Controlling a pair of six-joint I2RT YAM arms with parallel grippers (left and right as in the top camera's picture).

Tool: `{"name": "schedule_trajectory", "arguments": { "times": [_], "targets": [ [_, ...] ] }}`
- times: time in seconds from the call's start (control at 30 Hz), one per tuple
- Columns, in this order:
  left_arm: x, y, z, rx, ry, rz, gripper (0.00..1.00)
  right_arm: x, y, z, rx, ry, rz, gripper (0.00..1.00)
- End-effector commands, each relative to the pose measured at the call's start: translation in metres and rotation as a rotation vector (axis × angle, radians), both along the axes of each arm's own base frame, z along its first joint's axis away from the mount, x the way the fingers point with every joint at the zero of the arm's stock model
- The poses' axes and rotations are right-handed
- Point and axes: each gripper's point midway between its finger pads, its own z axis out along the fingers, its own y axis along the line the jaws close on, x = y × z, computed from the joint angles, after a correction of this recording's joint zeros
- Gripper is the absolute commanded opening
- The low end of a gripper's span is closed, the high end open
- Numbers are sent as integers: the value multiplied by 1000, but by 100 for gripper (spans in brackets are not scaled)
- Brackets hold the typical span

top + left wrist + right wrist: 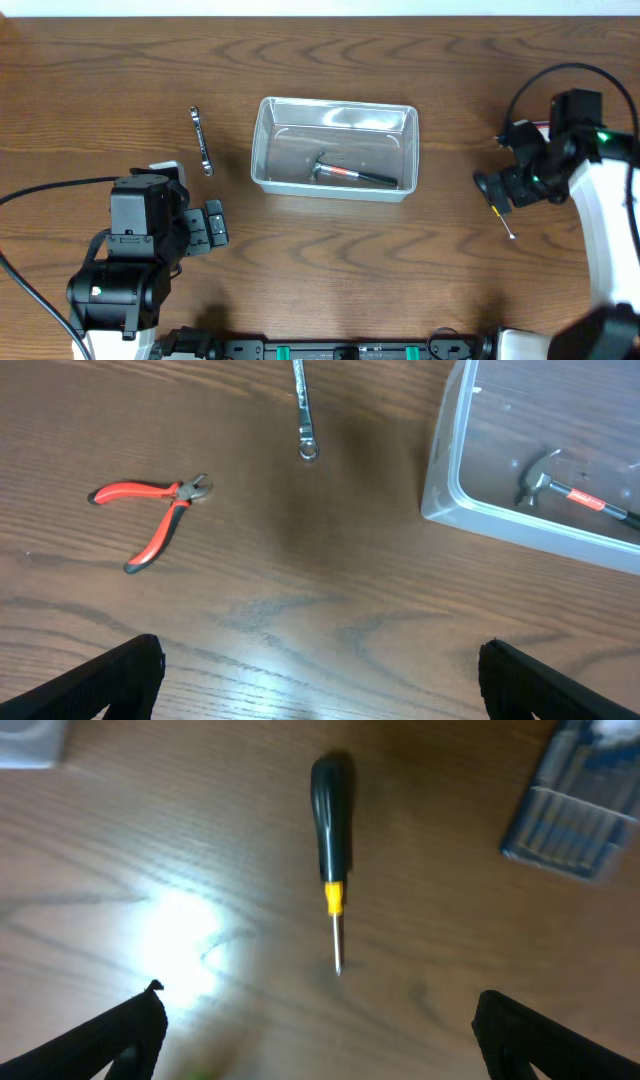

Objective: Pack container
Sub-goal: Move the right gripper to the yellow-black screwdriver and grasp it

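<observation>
My right gripper needs to go down next onto the screwdriver's black handle near its yellow collar, because the screwdriver [331, 830] lies lengthwise well below my open fingers.
The clear plastic container [262, 150] stands at the table's middle with a small hammer [352, 175] lying in it. Its corner and the hammer [560, 485] also show in the left wrist view [440, 470]. My left gripper [214, 225] is open and empty above bare wood [320, 680], below and left of the container. Red-handled pliers [150, 510] and a steel wrench [303, 410] lie ahead of it. My right gripper [487, 188] is open and empty [320, 1035], right of the container, just above a black-and-yellow screwdriver [331, 830].
The wrench [202, 140] lies left of the container. The screwdriver's tip [508, 228] pokes out under the right arm. A blue case [575, 805] lies near the screwdriver. The left arm hides the pliers in the overhead view.
</observation>
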Motion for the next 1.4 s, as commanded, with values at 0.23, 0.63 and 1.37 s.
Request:
{"name": "schedule_trajectory", "arguments": {
  "times": [0.23, 0.63, 1.37],
  "targets": [
    [2, 3, 7, 12, -19, 7, 98, -3, -4, -78, 53, 248, 75, 98],
    [2, 3, 7, 12, -19, 7, 98, -1, -5, -124, 72, 331, 120, 97],
    [2, 3, 7, 12, -18, 6, 98, 4, -6, -140, 74, 335, 120, 50]
  ]
}}
